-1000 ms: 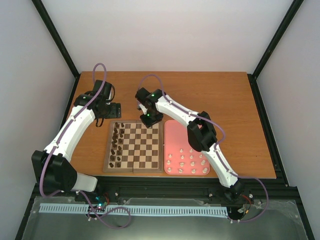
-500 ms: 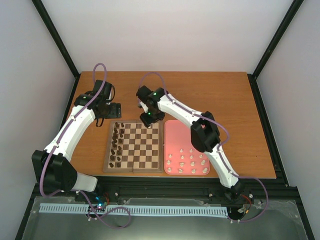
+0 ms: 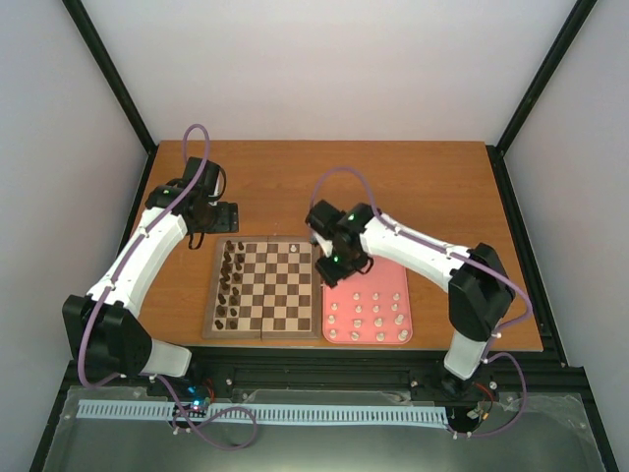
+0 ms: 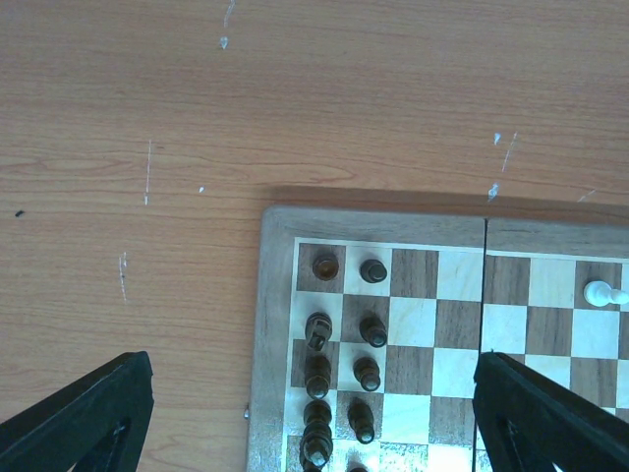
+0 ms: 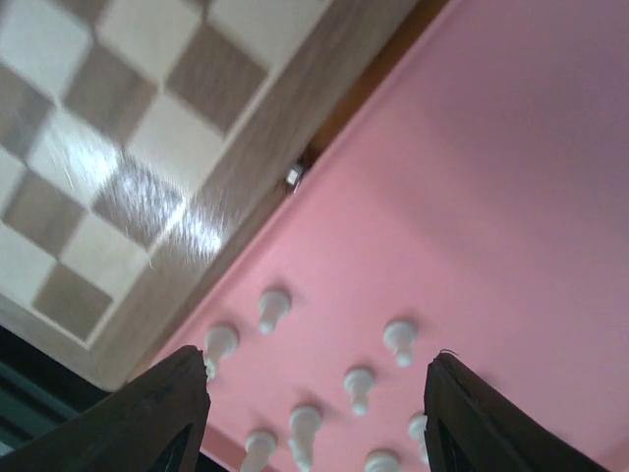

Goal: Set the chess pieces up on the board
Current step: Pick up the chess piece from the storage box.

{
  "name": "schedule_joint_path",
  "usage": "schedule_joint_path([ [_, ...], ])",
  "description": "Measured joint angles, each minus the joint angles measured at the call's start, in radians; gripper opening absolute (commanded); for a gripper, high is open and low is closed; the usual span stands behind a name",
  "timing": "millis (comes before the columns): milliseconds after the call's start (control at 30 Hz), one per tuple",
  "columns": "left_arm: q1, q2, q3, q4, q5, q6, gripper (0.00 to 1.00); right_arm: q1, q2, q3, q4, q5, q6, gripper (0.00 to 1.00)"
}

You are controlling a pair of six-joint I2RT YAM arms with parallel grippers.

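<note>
The middle white piece beside the board is below and behind my right gripper's fingers, still on the pink tray (image 3: 378, 265). I should move my right gripper back and down onto it next.
The board (image 3: 263, 324) lies in front of the left arm, with dark brown pieces (image 3: 231, 280) in two columns along its left side. One cream-white piece (image 3: 298, 249) stands on a far-right square of the board and also shows in the left wrist view (image 4: 601, 293). The other white pieces (image 3: 369, 315) stand on the near half of the pink tray (image 3: 378, 265). My right gripper (image 3: 334, 264) is open and empty, hovering over the tray's left part above white pieces (image 5: 355, 383). My left gripper (image 3: 224, 218) is open and empty over the board's far-left corner (image 4: 280, 226).
The pink tray (image 5: 511, 177) lies right against the board's right border (image 5: 246, 167). Dark pieces (image 4: 366, 334) crowd the board's left columns. Black frame posts stand at the table's corners, and white walls enclose it.
My right gripper has moved from the board's far-right corner forward and right to over the pink tray, leaving a white piece standing on the board. The left arm has not moved.
</note>
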Motion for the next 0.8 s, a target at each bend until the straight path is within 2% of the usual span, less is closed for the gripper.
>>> schedule_joint_path([
  [267, 0.0, 0.024, 0.0, 0.0, 0.005, 0.0, 1.0, 0.133, -0.023, -0.187, 0.053, -0.034, 0.053, 0.55],
  [800, 0.0, 0.037, 0.0, 0.0, 0.01, 0.0, 1.0, 0.19, -0.066, -0.303, 0.159, -0.078, 0.072, 0.43],
])
